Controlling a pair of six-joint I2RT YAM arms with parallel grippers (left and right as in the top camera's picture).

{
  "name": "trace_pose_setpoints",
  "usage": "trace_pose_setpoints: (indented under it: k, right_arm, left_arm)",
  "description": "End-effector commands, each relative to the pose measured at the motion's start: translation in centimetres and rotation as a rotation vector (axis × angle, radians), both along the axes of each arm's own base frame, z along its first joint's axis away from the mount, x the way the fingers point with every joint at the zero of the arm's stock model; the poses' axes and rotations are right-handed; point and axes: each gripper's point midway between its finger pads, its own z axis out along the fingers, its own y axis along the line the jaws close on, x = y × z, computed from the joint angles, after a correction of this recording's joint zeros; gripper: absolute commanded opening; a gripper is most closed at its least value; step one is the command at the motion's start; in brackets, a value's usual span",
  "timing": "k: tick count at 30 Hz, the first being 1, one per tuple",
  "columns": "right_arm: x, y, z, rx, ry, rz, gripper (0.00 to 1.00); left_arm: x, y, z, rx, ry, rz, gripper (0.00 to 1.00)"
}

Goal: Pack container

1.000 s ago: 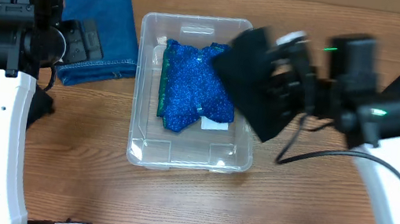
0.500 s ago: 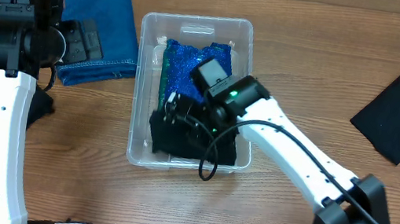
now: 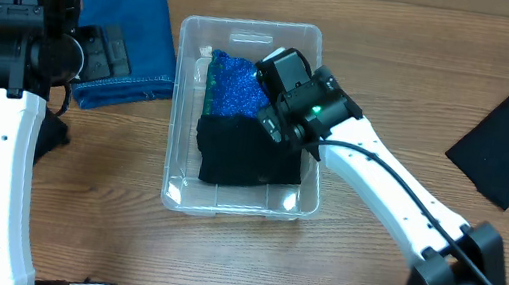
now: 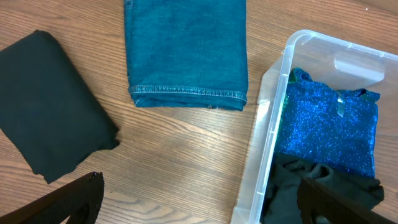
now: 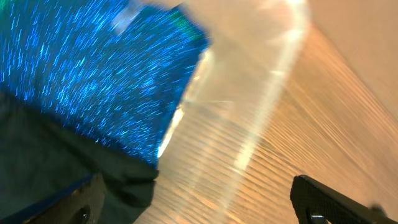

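Note:
Two black cloths lie unpacked. Next, my right gripper goes to the right in the overhead view and down onto the right cloth's edge farthest from the container.
The clear plastic container stands mid-table. A sparkly blue cloth lies in its far half and a black cloth in its near half. My right gripper hovers over the container's right side, open, above the edge of the black cloth. In the blurred right wrist view the right gripper spans the container wall, with the sparkly cloth and the black cloth at left. My left gripper is open over bare wood, left of the container.
Folded blue denim lies at the back left, partly under the left gripper. One black cloth sits on the table at the right. Another black cloth lies by the left arm.
The right arm carried a black cloth from the right into the container, let it go and opened its jaws. The left arm has not moved.

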Motion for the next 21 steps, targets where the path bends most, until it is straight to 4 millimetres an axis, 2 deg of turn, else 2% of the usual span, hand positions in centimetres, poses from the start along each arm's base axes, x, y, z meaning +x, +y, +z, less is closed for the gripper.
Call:
trace_pose_setpoints:
  k: [1, 3, 5, 7, 9, 11, 15, 17, 21]
  right_arm:
    - [1.0, -5.7, 10.4, 0.241, -0.265, -0.326, 1.00]
    - [1.3, -12.8, 13.0, 0.392, -0.331, -0.585, 1.00]
    - [1.3, -18.8, 12.8, 0.465, -0.312, -0.746, 1.00]
    - [1.4, -24.7, 11.2, 0.538, -0.250, -0.868, 1.00]
    - [1.0, -32.1, 8.4, 0.641, -0.183, -1.023, 1.00]
    - [0.3, -37.5, 5.2, 0.711, -0.120, -1.137, 1.00]
    - [-1.3, -43.3, -1.7, 0.817, 0.028, -1.257, 1.00]
    - [-1.9, -45.0, -4.6, 0.857, 0.078, -1.308, 1.00]
    - [-2.8, -47.4, -8.8, 0.857, 0.130, -1.366, 1.00]
  left_arm:
    - [-0.1, 0.1, 1.1, 0.006, -0.032, 0.013, 1.00]
    - [-0.1, 0.1, 1.1, 0.005, -0.032, 0.013, 1.00]
    - [-0.1, 0.1, 1.1, 0.005, -0.032, 0.013, 1.00]
    - [-0.1, 0.1, 1.1, 0.005, -0.032, 0.013, 1.00]
    - [-0.1, 0.1, 1.1, 0.005, -0.032, 0.013, 1.00]
    - [-0.1, 0.1, 1.1, 0.005, -0.032, 0.013, 1.00]
    - [-0.1, 0.1, 1.1, 0.003, -0.031, 0.012, 1.00]
    - [-0.1, 0.0, 1.1, 0.001, -0.032, 0.010, 1.00]
    - [-0.1, -0.1, 1.1, -0.004, -0.033, 0.007, 1.00]
